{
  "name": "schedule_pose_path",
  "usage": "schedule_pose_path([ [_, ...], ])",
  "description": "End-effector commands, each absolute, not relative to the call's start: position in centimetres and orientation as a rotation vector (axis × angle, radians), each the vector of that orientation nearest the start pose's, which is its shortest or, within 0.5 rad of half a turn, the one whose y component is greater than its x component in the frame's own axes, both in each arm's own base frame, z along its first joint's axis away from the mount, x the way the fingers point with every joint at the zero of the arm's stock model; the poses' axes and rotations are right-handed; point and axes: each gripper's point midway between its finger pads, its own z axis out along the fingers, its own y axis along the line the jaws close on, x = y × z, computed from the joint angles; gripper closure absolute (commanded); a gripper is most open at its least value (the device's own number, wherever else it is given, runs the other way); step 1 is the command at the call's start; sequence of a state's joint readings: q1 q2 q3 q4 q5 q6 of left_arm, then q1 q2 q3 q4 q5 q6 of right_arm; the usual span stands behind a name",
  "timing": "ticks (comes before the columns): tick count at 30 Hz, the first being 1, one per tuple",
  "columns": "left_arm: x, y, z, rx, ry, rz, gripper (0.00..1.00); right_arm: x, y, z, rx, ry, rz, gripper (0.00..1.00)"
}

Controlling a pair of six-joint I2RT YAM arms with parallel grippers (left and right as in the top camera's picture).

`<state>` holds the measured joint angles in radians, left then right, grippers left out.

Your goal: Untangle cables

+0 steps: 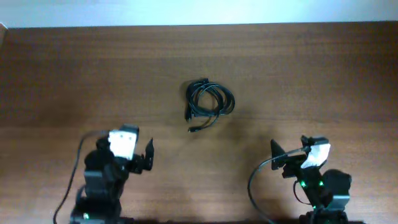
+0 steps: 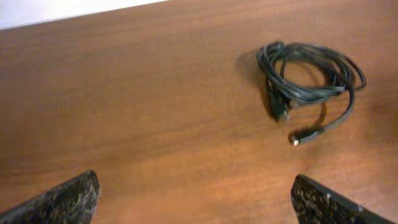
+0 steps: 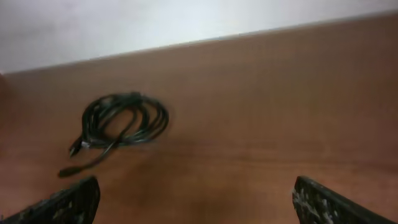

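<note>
The bundle's edge facing my left gripper gets that gripper next, moving outward and down onto it, since the cables lie outward and to its right in the overhead view.
The cables (image 1: 209, 102) lie coiled together in one black bundle at the middle of the brown table, with small plug ends sticking out at the near left. The bundle also shows in the left wrist view (image 2: 308, 78) at the upper right and in the right wrist view (image 3: 121, 124) at the left. My left gripper (image 1: 147, 155) is open and empty at the near left, well short of the cables. My right gripper (image 1: 278, 152) is open and empty at the near right, also apart from them.
The brown wooden table (image 1: 311, 74) fills the view, with its far edge against a pale wall. Thick black wires run from both arm bases at the near edge.
</note>
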<state>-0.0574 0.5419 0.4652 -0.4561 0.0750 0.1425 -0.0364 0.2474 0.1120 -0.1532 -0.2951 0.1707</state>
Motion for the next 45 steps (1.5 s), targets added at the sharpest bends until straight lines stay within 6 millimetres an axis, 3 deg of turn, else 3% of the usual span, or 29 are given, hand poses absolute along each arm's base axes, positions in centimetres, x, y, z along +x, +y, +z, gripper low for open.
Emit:
schedule_pose_path([
  [1, 27.8, -3.6, 20.6, 0.298, 2.130, -0.073, 0.01, 25.7, 4.4, 18.7, -0.036, 1.886, 0.385, 0.01],
  [4, 29.2, -6.5, 24.9, 0.391, 2.154, -0.262, 0.01, 27.3, 4.9, 21.7, -0.042, 2.039, 0.426, 0.01],
  [5, 29.3, -6.6, 25.8, 0.394, 2.187, -0.278, 0.01, 27.7, 5.3, 22.7, -0.050, 2.113, 0.458, 0.01],
  [7, 27.9, -6.9, 28.6, 0.399, 2.332, -0.337, 0.01, 27.9, 7.5, 26.1, -0.099, 2.206, 0.633, 0.01],
  [9, 26.1, -9.1, 31.9, 0.460, 2.309, -0.511, 0.01, 27.7, 10.3, 29.8, -0.217, 2.152, 0.850, 0.01],
  [10, 26.1, -9.7, 33.3, 0.482, 2.248, -0.541, 0.01, 28.0, 10.7, 31.0, -0.254, 2.121, 0.873, 0.01],
  [12, 26.7, -9.3, 34.0, 0.398, 2.257, -0.538, 0.01, 29.1, 10.1, 31.4, -0.244, 2.134, 0.769, 0.01],
  [15, 30.1, -7.4, 31.9, 0.276, 2.367, -0.420, 0.01, 31.0, 8.8, 30.6, -0.205, 2.230, 0.474, 0.01],
  [17, 34.4, -7.4, 30.6, 0.248, 2.360, -0.408, 0.01, 32.8, 8.6, 29.8, -0.206, 2.308, 0.238, 0.01],
  [20, 39.4, -7.7, 29.6, 0.168, 2.312, -0.359, 0.01, 34.5, 9.5, 29.1, -0.237, 2.340, 0.129, 0.01],
  [22, 41.8, -9.7, 27.9, 0.215, 2.308, -0.287, 0.01, 34.9, 10.2, 28.8, -0.268, 2.347, 0.135, 0.01],
  [25, 43.9, -13.4, 22.7, 0.297, 2.386, -0.155, 0.01, 34.9, 10.2, 28.7, -0.268, 2.354, 0.132, 0.01],
  [26, 45.0, -15.4, 19.1, 0.343, 2.435, -0.137, 0.01, 34.6, 10.0, 28.3, -0.269, 2.372, 0.122, 0.01],
  [27, 45.6, -15.9, 17.0, 0.356, 2.464, -0.135, 0.01, 34.5, 9.8, 28.1, -0.267, 2.383, 0.113, 0.01],
  [28, 46.1, -16.2, 15.3, 0.362, 2.489, -0.129, 0.01, 34.3, 9.8, 27.9, -0.269, 2.394, 0.111, 0.01],
  [30, 47.1, -15.7, 9.8, 0.355, 2.583, -0.104, 0.01, 33.9, 9.7, 27.6, -0.272, 2.416, 0.107, 0.01],
  [32, 47.3, -14.6, 6.6, 0.314, 2.656, -0.091, 0.01, 33.6, 9.6, 27.2, -0.274, 2.435, 0.102, 0.01],
  [33, 47.0, -14.0, 5.7, 0.304, 2.686, -0.081, 0.07, 33.6, 9.6, 27.1, -0.275, 2.440, 0.101, 0.01],
  [37, 46.7, -13.6, 4.4, 0.299, 2.724, -0.072, 0.06, 33.7, 9.6, 26.7, -0.277, 2.456, 0.098, 0.01],
  [41, 46.1, -15.1, 3.2, 0.336, 2.749, -0.136, 0.08, 34.1, 9.7, 24.9, -0.287, 2.516, 0.085, 0.01],
  [42, 46.1, -15.6, 3.0, 0.348, 2.745, -0.155, 0.11, 34.2, 9.8, 24.8, -0.286, 2.519, 0.084, 0.01],
  [43, 46.2, -16.0, 3.0, 0.357, 2.736, -0.157, 0.23, 34.2, 9.8, 24.8, -0.287, 2.519, 0.084, 0.01],
  [45, 46.3, -17.0, 3.1, 0.380, 2.715, -0.171, 0.33, 34.2, 9.7, 24.8, -0.287, 2.519, 0.083, 0.01],
])
